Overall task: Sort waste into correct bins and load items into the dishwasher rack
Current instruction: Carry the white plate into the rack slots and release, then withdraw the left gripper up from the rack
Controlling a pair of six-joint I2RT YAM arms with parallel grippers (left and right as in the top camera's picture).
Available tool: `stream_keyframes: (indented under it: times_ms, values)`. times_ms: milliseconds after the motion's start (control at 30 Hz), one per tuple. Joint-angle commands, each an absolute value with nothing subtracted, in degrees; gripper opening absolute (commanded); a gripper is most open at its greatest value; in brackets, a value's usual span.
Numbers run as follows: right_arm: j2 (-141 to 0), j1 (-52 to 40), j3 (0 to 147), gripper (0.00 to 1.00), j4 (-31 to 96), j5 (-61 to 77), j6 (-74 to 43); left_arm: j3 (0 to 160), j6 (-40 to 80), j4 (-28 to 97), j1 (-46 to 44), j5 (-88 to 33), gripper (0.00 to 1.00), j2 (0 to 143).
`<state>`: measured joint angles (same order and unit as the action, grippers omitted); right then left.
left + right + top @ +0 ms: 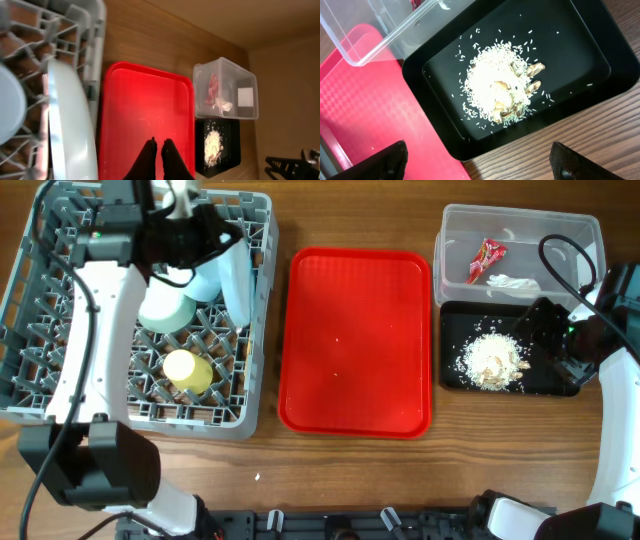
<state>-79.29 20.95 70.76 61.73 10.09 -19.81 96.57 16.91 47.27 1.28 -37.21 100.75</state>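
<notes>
The left gripper shifts to the left in the overhead view next, off the plate's far rim, since the plate stands in the rack (60, 310).
The grey dishwasher rack (60, 310) on the left holds pale blue bowls (165, 305), an upright plate (238, 280) and a yellow-green cup (188, 370). My left gripper (215, 238) hovers over the rack's far side, shut and empty; in its wrist view the fingertips (159, 145) meet beside the plate (70, 125). The clear tub (570, 235) contains a red wrapper (487, 258) and a white napkin (512, 282). Food scraps (492, 360) lie in the black tray (452, 320). My right gripper (545, 340) hangs open above that tray's right end (480, 162), holding nothing.
A flat red serving tray (355, 340) lies between the rack and the two bins, with only a few crumbs on it. Bare wooden table (460, 460) runs along the front. A black cable (560, 255) loops over the clear tub's right side.
</notes>
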Motion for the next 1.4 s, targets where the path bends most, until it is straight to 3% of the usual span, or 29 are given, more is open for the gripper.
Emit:
stream_keyframes:
  times_ms: [0, 533, 800, 867, 967, 1200, 1233, 1267, 1300, 1367]
  values:
    - [-79.94, 21.08, 71.57, 0.91, 61.84, 10.59, -19.64, 96.64, 16.71, 47.83, 3.55, -39.13, 0.04, 102.56]
    - [-79.94, 21.06, 71.57, 0.92, 61.91, 10.87, -19.38, 96.64, 13.96, 51.68, 4.84, -38.87, 0.04, 101.34]
    - [-79.94, 16.73, 71.57, 0.92, 61.28, 13.56, -14.87, 96.64, 13.93, 60.14, 4.84, -14.79, 0.06, 99.9]
    - [-79.94, 13.69, 71.57, 0.92, 59.96, 13.39, -14.28, 96.64, 13.93, 63.2, 4.84, -9.69, 0.14, 99.9]
    - [-79.94, 8.19, 71.57, 0.93, 55.9, 13.37, -13.5, 96.64, 13.93, 65.98, 4.82, -3.05, 0.37, 99.92]
    - [-79.94, -2.42, 71.57, 0.98, 40.6, 11.7, -11.94, 96.64, 8.62, 66.26, 4.14, -0.12, 0.56, 99.92]
    - [-79.96, -3.53, 71.57, 0.99, 39.44, 10.09, -11.86, 96.64, 8.27, 66.35, 4.1, -0.38, 0.66, 99.96]
    - [-80.09, -4.45, 71.57, 0.99, 38.83, 8.78, -11.22, 96.64, 8.1, 66.76, 4.01, -0.62, 0.88, 99.96]
    - [-80.23, -5.08, 71.57, 1.0, 38.63, 8.56, -9.78, 96.64, 8.1, 67.64, 3.97, -0.78, 1.0, 99.96]
    - [-80.47, -5.69, 71.57, 1.0, 40.05, 8.58, -7.35, 96.64, 8.12, 69.82, 3.97, -0.8, 1.0, 99.96]
